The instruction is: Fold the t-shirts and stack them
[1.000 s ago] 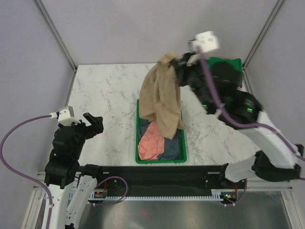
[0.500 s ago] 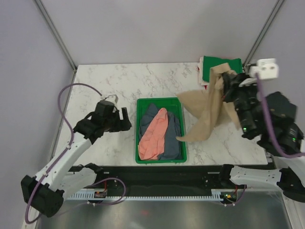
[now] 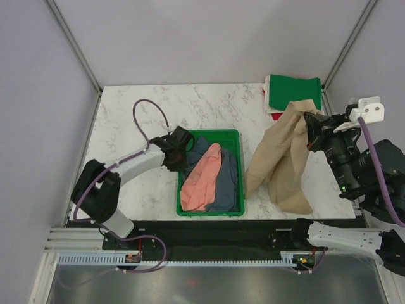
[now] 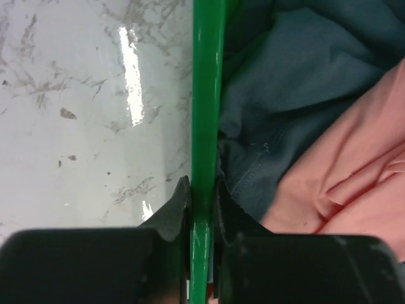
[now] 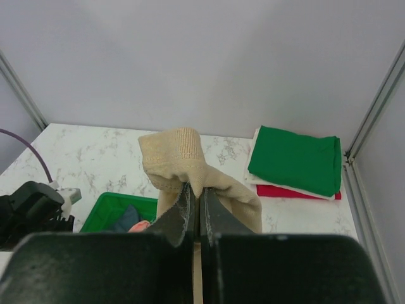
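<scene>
The tray blocks the near middle of the table, so the robot's left gripper should next swing outward, turning the tray, into the bare far corner past the cable and let go.
My right gripper point(image 3: 310, 124) point(image 5: 197, 193) is shut on the collar end of the tan-beige t-shirt point(image 3: 283, 159) point(image 5: 178, 152). The shirt hangs down and trails over the table right of the tray. A salmon pink t-shirt point(image 3: 201, 180) point(image 4: 348, 164) lies crumpled on a grey-blue one point(image 3: 226, 183) point(image 4: 285, 82) inside the green tray point(image 3: 209, 212). My left gripper point(image 3: 180, 144) point(image 4: 201, 190) is shut on the tray's left rim point(image 4: 205, 95), one finger outside, one inside. A folded dark green t-shirt point(image 3: 294, 92) point(image 5: 294, 158) rests on a red one point(image 3: 276, 116) point(image 5: 285, 191) at the back right.
Metal frame posts rise at the table's back corners. A white layer shows between the folded green and red shirts. My left arm's purple cable point(image 3: 147, 114) loops over the table left of the tray. A black rail point(image 3: 202, 231) runs along the near edge.
My left arm swung in from the left and closed on the tray's rim; the tray shifted slightly left. My right arm carried the tan shirt right and lowered it until it trails on the table.
</scene>
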You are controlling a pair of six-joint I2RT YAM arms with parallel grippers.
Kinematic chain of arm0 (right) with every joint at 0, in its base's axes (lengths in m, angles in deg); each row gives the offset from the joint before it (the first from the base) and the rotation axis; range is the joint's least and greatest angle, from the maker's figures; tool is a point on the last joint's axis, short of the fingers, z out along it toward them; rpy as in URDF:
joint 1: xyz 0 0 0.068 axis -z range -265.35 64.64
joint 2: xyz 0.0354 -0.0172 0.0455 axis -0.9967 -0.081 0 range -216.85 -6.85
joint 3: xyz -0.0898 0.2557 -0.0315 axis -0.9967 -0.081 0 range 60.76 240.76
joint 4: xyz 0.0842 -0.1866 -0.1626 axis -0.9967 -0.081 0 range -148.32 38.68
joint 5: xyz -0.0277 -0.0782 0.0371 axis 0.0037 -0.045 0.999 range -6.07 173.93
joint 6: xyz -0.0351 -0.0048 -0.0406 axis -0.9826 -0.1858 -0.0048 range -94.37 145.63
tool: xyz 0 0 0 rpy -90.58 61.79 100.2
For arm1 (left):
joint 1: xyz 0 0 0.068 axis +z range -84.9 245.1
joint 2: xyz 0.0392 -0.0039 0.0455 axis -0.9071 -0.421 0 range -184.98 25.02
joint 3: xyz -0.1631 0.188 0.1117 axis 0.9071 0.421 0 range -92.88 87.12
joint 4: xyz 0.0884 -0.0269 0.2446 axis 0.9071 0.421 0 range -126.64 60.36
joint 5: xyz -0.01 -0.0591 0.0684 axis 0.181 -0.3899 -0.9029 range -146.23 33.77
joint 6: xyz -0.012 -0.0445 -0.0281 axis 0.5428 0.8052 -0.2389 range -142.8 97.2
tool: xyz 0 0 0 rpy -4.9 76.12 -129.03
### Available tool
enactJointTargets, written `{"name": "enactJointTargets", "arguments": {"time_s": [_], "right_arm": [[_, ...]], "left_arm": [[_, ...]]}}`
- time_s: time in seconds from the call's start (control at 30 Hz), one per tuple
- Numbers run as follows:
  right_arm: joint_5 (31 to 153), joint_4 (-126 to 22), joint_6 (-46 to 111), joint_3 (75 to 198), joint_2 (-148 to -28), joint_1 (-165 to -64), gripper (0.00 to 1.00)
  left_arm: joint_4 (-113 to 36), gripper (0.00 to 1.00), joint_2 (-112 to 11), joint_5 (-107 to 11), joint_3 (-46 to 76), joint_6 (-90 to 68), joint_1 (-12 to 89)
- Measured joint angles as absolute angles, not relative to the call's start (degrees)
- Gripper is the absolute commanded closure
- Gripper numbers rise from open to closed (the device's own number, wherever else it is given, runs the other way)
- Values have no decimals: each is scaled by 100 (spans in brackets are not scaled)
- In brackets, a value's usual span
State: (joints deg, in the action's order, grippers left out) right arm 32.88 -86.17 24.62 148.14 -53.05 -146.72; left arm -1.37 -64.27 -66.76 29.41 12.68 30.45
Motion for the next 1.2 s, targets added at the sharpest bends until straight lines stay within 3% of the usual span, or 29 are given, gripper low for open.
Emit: {"name": "enactJointTargets", "arguments": {"time_s": [0.23,0.67,0.8,1.07,1.13,1.17,1.2], "right_arm": [[3332,-8803,2704,14525,-5141,-14672,100],[3634,-8956,3152,14014,-4994,-14672,100],[3824,-8954,3325,13859,-4994,-14672,100],[4263,-8978,3740,13511,-4951,-14672,100],[4366,-9009,3821,13461,-4951,-14672,100],[4403,-9020,3863,13452,-4960,-14672,100],[4429,-9028,3898,13450,-4966,-14672,100]], "left_arm": [[-281,98,-6819,-6226,2584,1423,3591],[-1507,98,-5234,-5380,4530,3795,7823],[-2137,98,-5470,-5181,4602,4385,8118],[-3311,98,-7057,-4960,3574,5414,8122],[-3381,92,-7612,-5002,2949,5519,8122],[-3398,73,-7938,-5021,2571,5537,8127],[-3361,60,-8213,-5028,2206,5543,8135]]}}
